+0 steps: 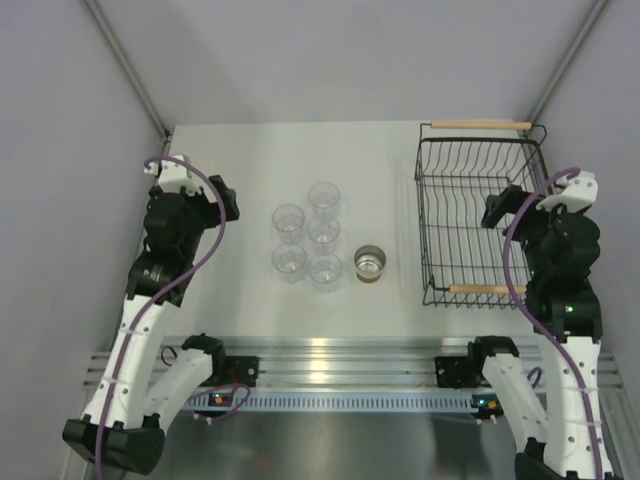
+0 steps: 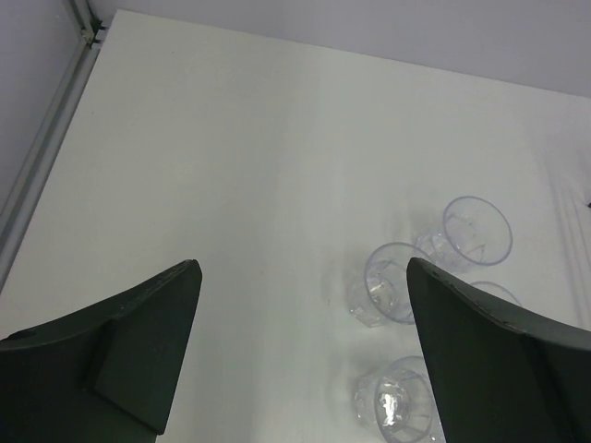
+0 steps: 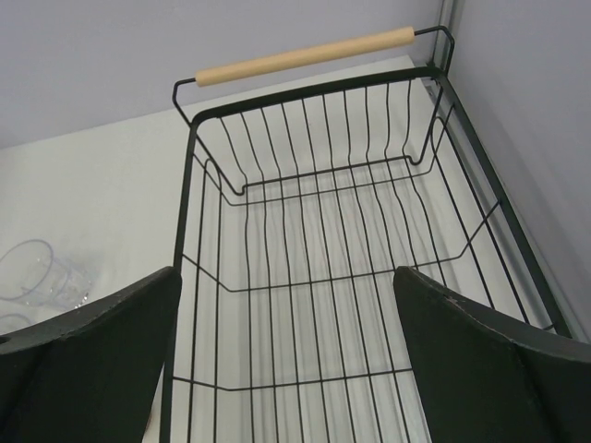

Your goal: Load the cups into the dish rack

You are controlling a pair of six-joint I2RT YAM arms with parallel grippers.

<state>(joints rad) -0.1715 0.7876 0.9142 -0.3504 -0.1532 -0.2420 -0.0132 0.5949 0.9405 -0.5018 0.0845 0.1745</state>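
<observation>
My left gripper is above the closest clear cup, which stands to its right in the top view, so I will lower it that way onto the edge of the cup's rim facing bare tabletop.
Several clear plastic cups (image 1: 306,238) stand upright in a cluster mid-table. A short cup (image 1: 371,263), silver inside with a brown base, stands just right of them. The black wire dish rack (image 1: 421,200) with wooden handles sits at the right and holds nothing. My left gripper (image 1: 226,202) is open and empty, left of the cluster. In the left wrist view the gripper (image 2: 303,268) has four clear cups (image 2: 395,282) near its right finger. My right gripper (image 1: 500,210) is open and empty over the rack's right side. In the right wrist view the gripper (image 3: 286,272) looks into the rack (image 3: 189,185).
Grey walls close in the table on the left, the back and the right. A metal rail (image 1: 330,355) runs along the near edge between the arm bases. Two clear cups show at the left edge of the right wrist view.
</observation>
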